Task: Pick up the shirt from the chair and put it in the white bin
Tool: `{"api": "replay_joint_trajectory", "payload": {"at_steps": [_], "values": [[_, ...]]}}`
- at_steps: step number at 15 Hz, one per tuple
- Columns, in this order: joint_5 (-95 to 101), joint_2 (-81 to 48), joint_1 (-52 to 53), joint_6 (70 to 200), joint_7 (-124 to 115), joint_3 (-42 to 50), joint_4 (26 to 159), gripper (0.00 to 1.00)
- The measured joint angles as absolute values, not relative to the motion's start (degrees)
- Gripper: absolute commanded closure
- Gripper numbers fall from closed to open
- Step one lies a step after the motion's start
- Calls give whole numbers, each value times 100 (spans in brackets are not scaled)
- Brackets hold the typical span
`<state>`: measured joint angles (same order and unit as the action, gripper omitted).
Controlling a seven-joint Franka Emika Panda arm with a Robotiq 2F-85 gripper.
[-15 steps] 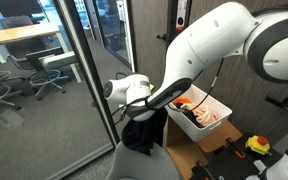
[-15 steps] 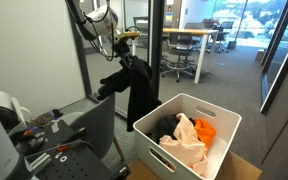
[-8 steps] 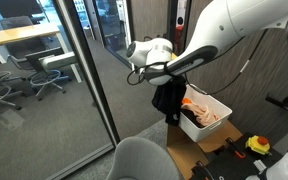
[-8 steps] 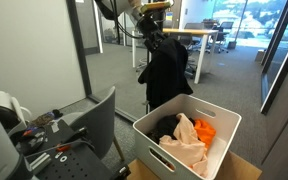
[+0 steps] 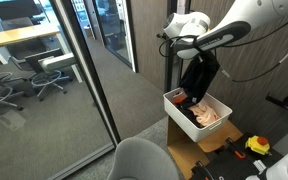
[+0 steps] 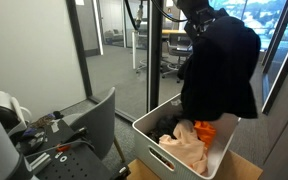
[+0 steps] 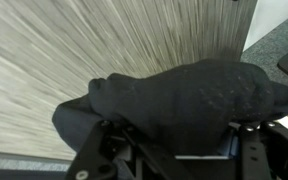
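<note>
My gripper holds the shirt and will next lower outward over the far end of the white bin (image 5: pixel 178 116) and release it, as that open end lies below and outward.
The black shirt (image 5: pixel 198 78) hangs from my gripper (image 5: pixel 205 45) above the white bin (image 5: pixel 178 116). In an exterior view the shirt (image 6: pixel 222 68) dangles over the white bin (image 6: pixel 152 146), which holds peach, orange and dark clothes. The gripper (image 6: pixel 197 14) is at the top of the shirt, shut on it. In the wrist view the shirt (image 7: pixel 184 100) bunches over the fingers and hides the tips. The grey chair (image 5: pixel 144 162) stands low in the foreground, and in an exterior view (image 6: pixel 97 118) it has nothing on it.
The bin rests on a wooden stand (image 5: pixel 192 152). A glass partition (image 5: pixel 79 75) stands beside the chair. A side table with tools (image 6: pixel 54 135) is next to the chair. Office chairs and desks (image 5: pixel 24 60) lie behind the glass.
My arm has carried the shirt up and away from the chair, and it now hangs over the white bin.
</note>
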<state>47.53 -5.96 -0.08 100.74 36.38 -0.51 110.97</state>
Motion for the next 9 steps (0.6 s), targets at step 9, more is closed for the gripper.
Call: {"api": "replay_joint_trajectory", "payload": {"at_steps": [9], "values": [[3145,-1732,-124,10833,1305,-28,10967,86]]}}
